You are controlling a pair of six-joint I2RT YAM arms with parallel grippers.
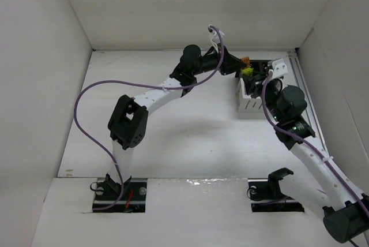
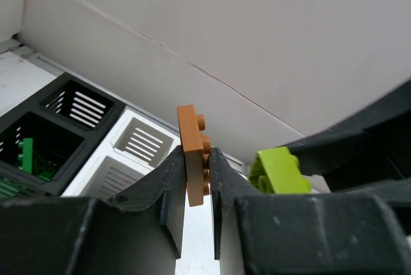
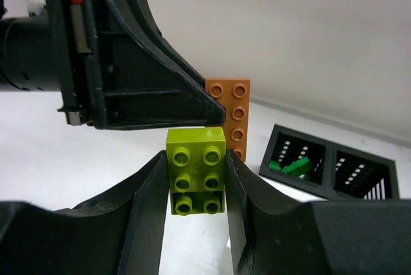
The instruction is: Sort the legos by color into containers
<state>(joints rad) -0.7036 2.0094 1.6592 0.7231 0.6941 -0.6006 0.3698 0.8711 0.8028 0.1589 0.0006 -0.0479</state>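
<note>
The empty black bin point(image 3: 361, 173) is outward of my right gripper and below it, so the gripper will next tip down and outward over the bin to let go of the lime stack point(image 3: 196, 169).
My left gripper point(image 2: 197, 167) is shut on a flat orange lego plate point(image 2: 192, 150), held upright on edge. Right beside it, my right gripper point(image 3: 196, 182) is shut on a lime lego stack point(image 3: 196, 169) of two joined bricks, studs facing its camera. The orange plate point(image 3: 232, 111) stands just behind the lime stack, and the lime stack point(image 2: 279, 171) shows to the right in the left wrist view. From above, both grippers meet at the orange plate point(image 1: 246, 60) and lime stack point(image 1: 248, 71), over the containers. The black bin pair point(image 3: 329, 159) holds green legos point(image 3: 294, 166). The white bin pair point(image 2: 142, 119) sits beside it.
The white bins point(image 1: 249, 105) stand at the back right of the table, close to the rear and right walls of the white enclosure. The black bins point(image 2: 110, 115) hold green legos point(image 2: 27, 156). A purple cable point(image 1: 86, 94) loops off the left arm.
</note>
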